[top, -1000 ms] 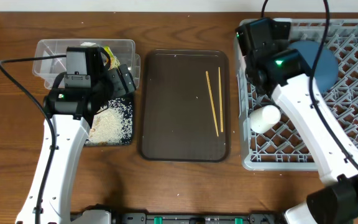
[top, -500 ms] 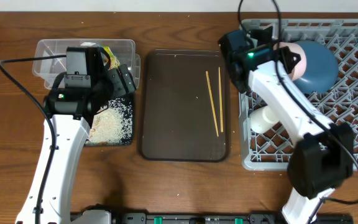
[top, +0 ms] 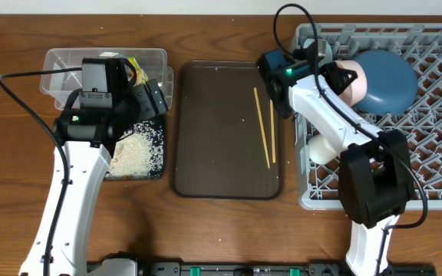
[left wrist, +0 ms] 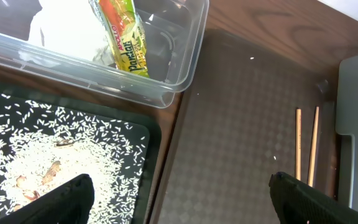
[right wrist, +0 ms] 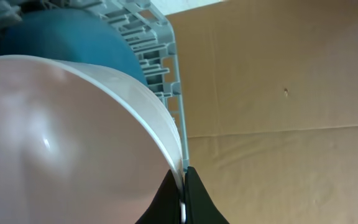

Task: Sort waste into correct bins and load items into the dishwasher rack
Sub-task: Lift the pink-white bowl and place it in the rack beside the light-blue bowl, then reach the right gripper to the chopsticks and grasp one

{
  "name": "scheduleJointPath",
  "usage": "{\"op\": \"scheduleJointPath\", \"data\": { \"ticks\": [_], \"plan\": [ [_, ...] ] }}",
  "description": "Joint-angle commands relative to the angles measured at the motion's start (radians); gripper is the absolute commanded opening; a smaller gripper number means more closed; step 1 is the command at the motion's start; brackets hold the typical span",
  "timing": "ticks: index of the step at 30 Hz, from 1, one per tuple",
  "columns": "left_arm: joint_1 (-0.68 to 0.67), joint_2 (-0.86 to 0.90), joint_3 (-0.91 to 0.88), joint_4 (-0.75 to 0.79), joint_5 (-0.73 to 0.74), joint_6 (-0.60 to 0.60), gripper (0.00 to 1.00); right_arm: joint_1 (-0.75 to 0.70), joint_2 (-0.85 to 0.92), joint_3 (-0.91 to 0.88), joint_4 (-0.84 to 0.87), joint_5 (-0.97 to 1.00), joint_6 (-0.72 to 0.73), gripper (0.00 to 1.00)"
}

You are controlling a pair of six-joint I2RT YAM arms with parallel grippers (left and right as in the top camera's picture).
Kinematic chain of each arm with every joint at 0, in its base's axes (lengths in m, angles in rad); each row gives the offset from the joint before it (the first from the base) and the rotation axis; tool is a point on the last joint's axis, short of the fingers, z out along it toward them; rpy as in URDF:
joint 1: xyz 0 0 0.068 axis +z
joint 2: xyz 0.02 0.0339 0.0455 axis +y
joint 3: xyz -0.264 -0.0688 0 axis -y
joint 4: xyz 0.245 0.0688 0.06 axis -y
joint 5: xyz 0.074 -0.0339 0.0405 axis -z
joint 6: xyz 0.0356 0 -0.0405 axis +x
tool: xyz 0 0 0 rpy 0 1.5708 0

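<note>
The right gripper eases left in the overhead view next and releases the pink bowl's rim beside the blue bowl, as the pink bowl crowds that blue bowl.
My right gripper is shut on the rim of the pink bowl, holding it tilted over the back left of the grey dishwasher rack, next to the dark blue bowl. The pink bowl also shows in the overhead view. A white cup lies in the rack's left side. Two chopsticks lie on the brown serving tray. My left gripper is open and empty above the edge between the black tray of rice and the brown tray. The clear tub holds the snack wrapper and tissue. The light blue bowl is partly visible.
The tub and black tray sit at the left, the brown serving tray in the middle, the rack at the right. Bare wooden table runs along the front. A cardboard-coloured wall shows behind the rack in the right wrist view.
My right arm has swung left over the rack's back left corner and turned its wrist, bringing the pink bowl into overhead view. My left arm has not moved.
</note>
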Motion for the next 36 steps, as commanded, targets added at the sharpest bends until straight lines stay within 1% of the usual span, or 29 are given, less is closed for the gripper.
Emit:
{"op": "scheduleJointPath", "data": {
  "ticks": [1, 6, 8, 9, 10, 11, 12, 14, 15, 17, 21, 30, 33, 36],
  "plan": [
    [0.003, 0.005, -0.001, -0.001, -0.006, 0.005, 0.92, 0.034, 0.007, -0.001, -0.001, -0.063, -0.005, 0.01],
    [0.003, 0.005, -0.001, -0.001, -0.006, 0.005, 0.92, 0.06, 0.007, -0.001, -0.001, -0.116, -0.037, 0.01],
    [0.003, 0.005, -0.001, -0.001, -0.006, 0.005, 0.92, 0.068, 0.007, -0.001, -0.001, -0.116, -0.042, 0.03],
    [0.003, 0.005, -0.001, -0.001, -0.006, 0.005, 0.93, 0.072, 0.007, -0.001, -0.001, -0.116, -0.042, 0.09],
    [0.003, 0.005, -0.001, -0.001, -0.006, 0.005, 0.92, 0.076, 0.007, -0.001, -0.001, -0.116, -0.042, 0.21],
    [0.003, 0.005, -0.002, -0.001, -0.006, 0.005, 0.92, 0.081, 0.007, -0.001, -0.001, -0.116, -0.042, 0.43],
    [0.003, 0.005, -0.001, -0.001, -0.006, 0.005, 0.92, 0.087, 0.007, -0.001, -0.002, -0.116, -0.042, 0.56],
    [0.003, 0.005, -0.001, -0.001, -0.006, 0.005, 0.93, 0.101, 0.007, 0.0, -0.001, -0.116, -0.042, 0.72],
    [0.003, 0.005, -0.001, -0.001, -0.006, 0.005, 0.92, 0.108, 0.006, 0.002, -0.001, -0.117, -0.041, 0.75],
    [0.003, 0.005, -0.001, -0.001, -0.006, 0.005, 0.92, 0.121, 0.006, 0.008, -0.001, -0.122, -0.041, 0.78],
    [0.003, 0.005, -0.001, -0.001, -0.006, 0.005, 0.93, 0.137, 0.004, 0.044, -0.002, -0.152, -0.038, 0.78],
    [0.003, 0.005, -0.001, -0.001, -0.006, 0.005, 0.93, 0.124, -0.074, 0.169, 0.006, -0.347, -0.038, 0.78],
    [0.003, 0.005, -0.001, -0.001, -0.006, 0.005, 0.93, 0.112, -0.111, 0.205, 0.02, -0.485, -0.038, 0.79],
    [0.003, 0.005, -0.001, -0.001, -0.006, 0.005, 0.92, 0.1, -0.134, 0.213, 0.058, -0.72, -0.038, 0.79]
  ]
}}
